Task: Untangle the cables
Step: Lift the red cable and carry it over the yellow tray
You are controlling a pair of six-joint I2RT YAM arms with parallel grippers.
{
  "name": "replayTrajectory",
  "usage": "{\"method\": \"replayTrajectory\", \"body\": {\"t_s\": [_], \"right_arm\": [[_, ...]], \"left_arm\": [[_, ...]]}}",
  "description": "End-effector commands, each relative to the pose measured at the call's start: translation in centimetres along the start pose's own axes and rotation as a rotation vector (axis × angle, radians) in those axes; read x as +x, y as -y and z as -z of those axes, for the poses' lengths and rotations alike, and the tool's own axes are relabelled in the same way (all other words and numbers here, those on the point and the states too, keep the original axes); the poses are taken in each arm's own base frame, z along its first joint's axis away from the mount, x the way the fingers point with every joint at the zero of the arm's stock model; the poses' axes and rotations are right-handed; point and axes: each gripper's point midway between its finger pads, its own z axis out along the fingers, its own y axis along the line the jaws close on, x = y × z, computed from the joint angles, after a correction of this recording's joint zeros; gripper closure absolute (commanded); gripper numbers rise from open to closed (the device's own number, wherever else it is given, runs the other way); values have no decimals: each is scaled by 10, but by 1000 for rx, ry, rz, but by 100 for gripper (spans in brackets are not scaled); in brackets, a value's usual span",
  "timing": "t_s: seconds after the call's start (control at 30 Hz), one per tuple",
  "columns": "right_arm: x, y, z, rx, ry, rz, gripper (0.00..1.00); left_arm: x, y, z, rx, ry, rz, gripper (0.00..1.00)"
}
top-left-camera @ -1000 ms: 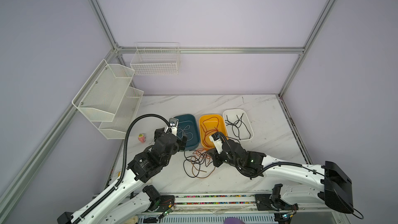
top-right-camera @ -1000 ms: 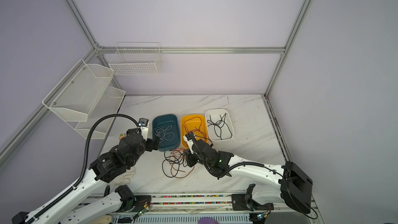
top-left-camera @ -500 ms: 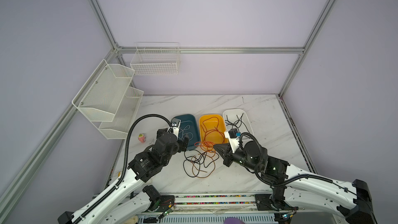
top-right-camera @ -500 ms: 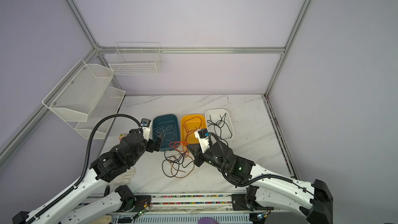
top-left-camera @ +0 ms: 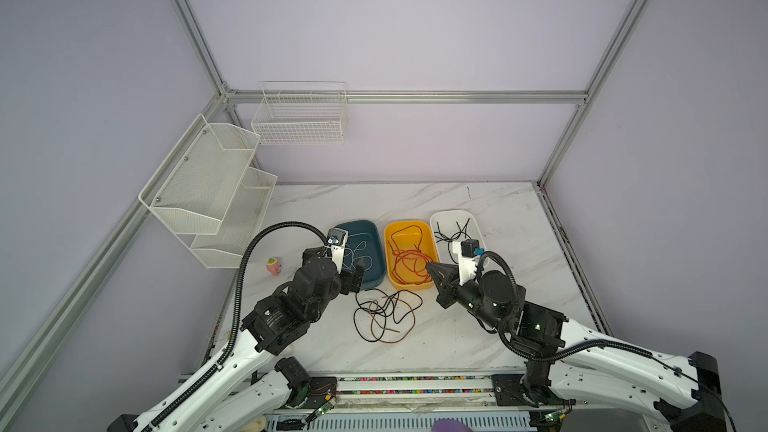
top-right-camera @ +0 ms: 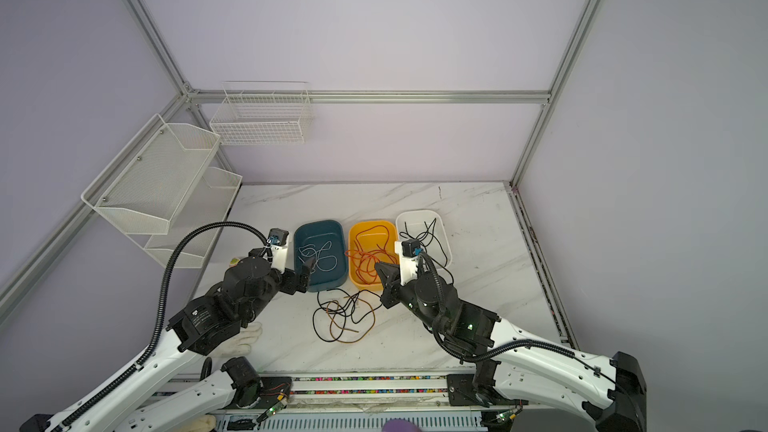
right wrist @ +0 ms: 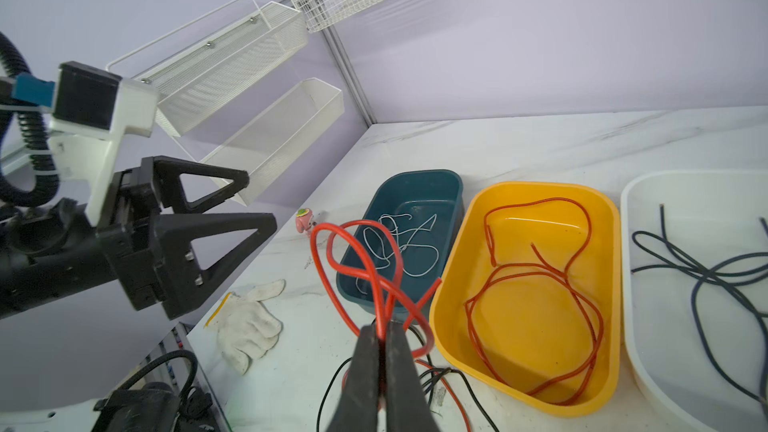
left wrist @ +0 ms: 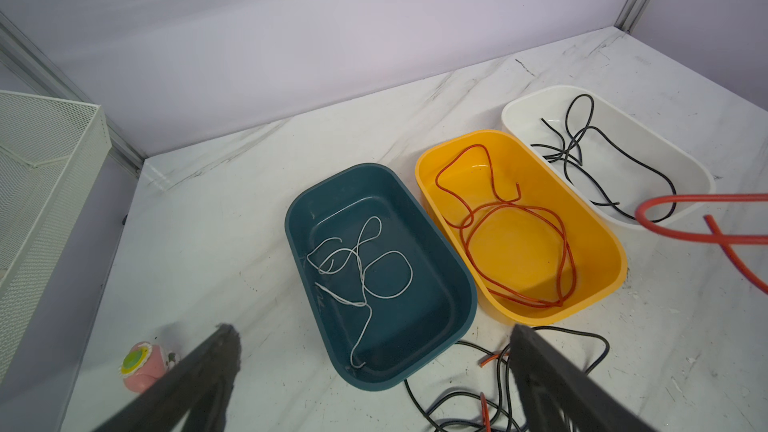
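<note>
Next I need to move my right gripper outward and down over the yellow bin [right wrist: 529,324] to release the looping red cable [right wrist: 357,251], as the bin lies below and outward of it.
A loose tangle of black and red cables [top-left-camera: 384,315] [top-right-camera: 343,315] lies on the marble table in front of the bins. My right gripper [right wrist: 382,328] is shut on a looping red cable [right wrist: 357,251], held up near the yellow bin's front edge [top-left-camera: 430,266] [top-right-camera: 378,266]. That cable also crosses the left wrist view [left wrist: 706,218]. My left gripper [left wrist: 374,330] stands wide open and holds nothing, beside the teal bin's front corner [top-left-camera: 359,271]. A white cable [left wrist: 361,268] lies in the teal bin, red cables [left wrist: 515,243] in the yellow bin, black cables [left wrist: 582,147] in the white bin.
Teal bin [top-left-camera: 376,280], yellow bin [top-left-camera: 434,249] and white bin [top-left-camera: 478,228] stand side by side behind the tangle. A white glove [top-right-camera: 245,336] lies front left, with a small pink toy [top-left-camera: 273,265] behind it. Wire shelves [top-left-camera: 208,189] and a wire basket [top-left-camera: 301,118] hang on the walls.
My right gripper has risen from the tangle and drawn back to the right, pulling a red cable up with it. The left arm has barely moved.
</note>
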Motion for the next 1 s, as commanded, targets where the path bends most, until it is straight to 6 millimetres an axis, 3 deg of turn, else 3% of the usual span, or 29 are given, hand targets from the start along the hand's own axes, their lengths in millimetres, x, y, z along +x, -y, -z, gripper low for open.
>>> {"method": "replayTrajectory", "body": {"t_s": [0.0,0.37,0.6,0.97], "right_arm": [[-8,13,-12,81,18,-16,100],[24,71,-65,196,-128,-67,100],[50,83,-92,204,-204,-56,100],[79,106,-113,221,-287,-60,100]], "left_arm": [[4,1,-5,-3,5,-6,0],[7,2,-9,-10,-13,-16,0],[9,2,-11,-12,-23,-26,0],[10,4,-12,-9,-30,-31,0]]}}
